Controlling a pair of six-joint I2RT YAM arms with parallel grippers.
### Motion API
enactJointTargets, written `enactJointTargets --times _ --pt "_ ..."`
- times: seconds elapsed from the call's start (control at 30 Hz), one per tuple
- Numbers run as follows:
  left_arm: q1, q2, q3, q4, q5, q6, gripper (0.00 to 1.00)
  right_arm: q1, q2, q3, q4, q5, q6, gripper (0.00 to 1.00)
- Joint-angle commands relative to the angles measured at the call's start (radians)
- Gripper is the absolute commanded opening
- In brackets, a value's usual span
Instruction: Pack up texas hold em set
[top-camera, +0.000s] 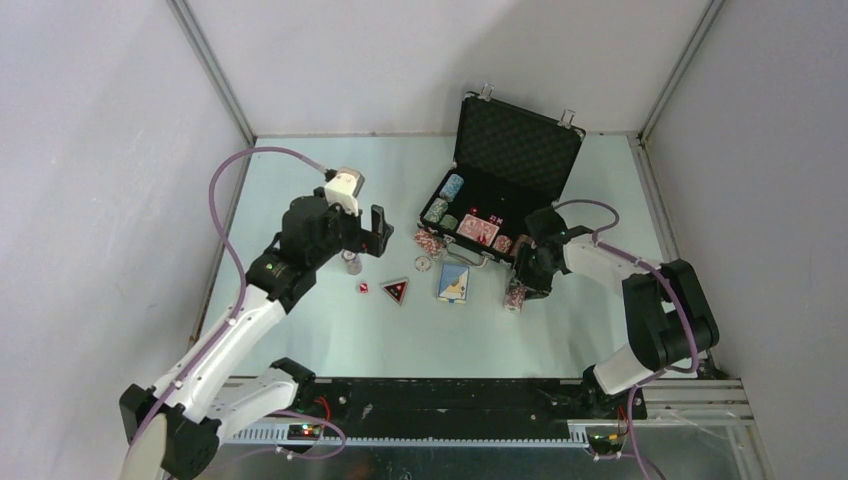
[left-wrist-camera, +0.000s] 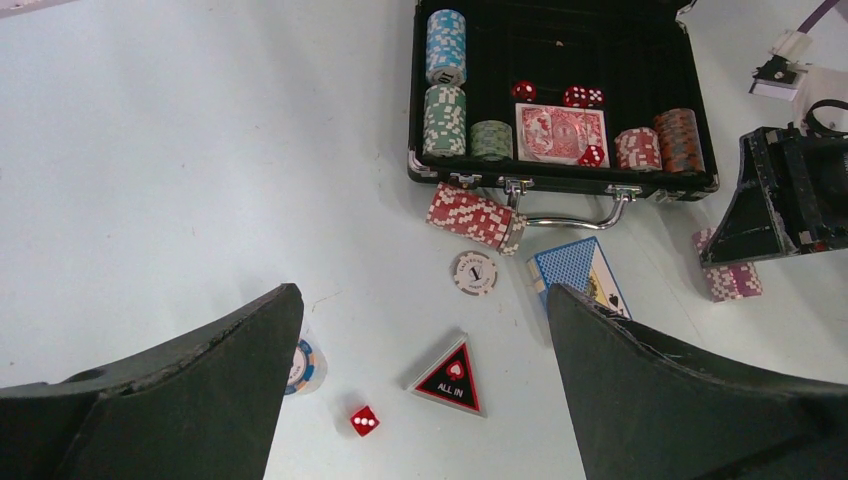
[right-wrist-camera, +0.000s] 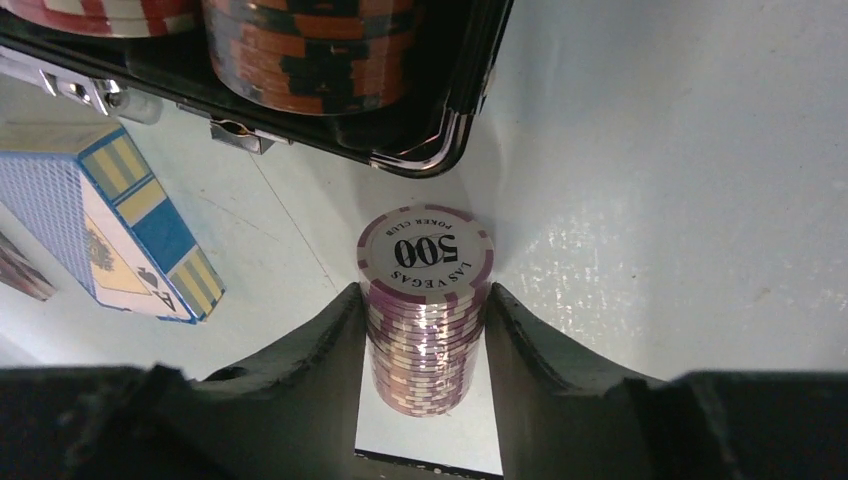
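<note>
My right gripper holds the purple stack (right-wrist-camera: 426, 250) and next needs to lift it outward over the case's rim, then go down and release it in the tray slot behind the orange chips, because that slot is empty.
The black briefcase (top-camera: 520, 140) lies open at the back, with blue, green and red chip stacks, a red card deck (left-wrist-camera: 561, 133) and red dice inside. My right gripper (right-wrist-camera: 423, 295) is shut on a purple chip stack (right-wrist-camera: 426, 250) lying on its side on the table by the case's front right corner; both fingers press its sides. My left gripper (left-wrist-camera: 422, 300) hangs open above the table. Below it lie the black triangle (left-wrist-camera: 453, 377) and a red die (left-wrist-camera: 364, 421). Further off are the white button (left-wrist-camera: 474, 272), the blue deck (left-wrist-camera: 580, 275) and a toppled red/white stack (left-wrist-camera: 472, 216).
An upright blue-and-white chip (left-wrist-camera: 305, 365) stack stands beside my left finger. The case's raised lid (top-camera: 515, 125) stands behind its tray, and its handle (left-wrist-camera: 570, 220) sticks out toward the loose pieces. Grey walls close the table on three sides.
</note>
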Motion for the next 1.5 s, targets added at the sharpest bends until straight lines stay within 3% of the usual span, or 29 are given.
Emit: enactJointTargets --times 0.0,0.23,0.63,0.93,1.47 --pt "-0.003 -0.045 0.005 -0.005 -0.023 0.021 1.00 0.008 -0.016 -0.001 0.031 0.007 0.021 0.41" --pt "-0.004 -0.073 -0.012 -0.013 -0.024 0.021 1.00 -0.026 -0.100 0.052 -0.006 -0.004 -0.002 0.36" --pt "-0.004 -0.083 -0.011 -0.014 -0.022 0.009 1.00 -0.228 -0.156 0.210 -0.021 -0.040 -0.099 0.36" --pt "-0.004 -0.128 -0.029 -0.050 -0.023 -0.017 1.00 -0.270 -0.035 0.326 0.063 -0.043 -0.139 0.36" --pt "-0.004 -0.206 -0.023 -0.178 -0.103 -0.018 1.00 -0.269 0.227 0.560 0.068 0.029 -0.199 0.38"
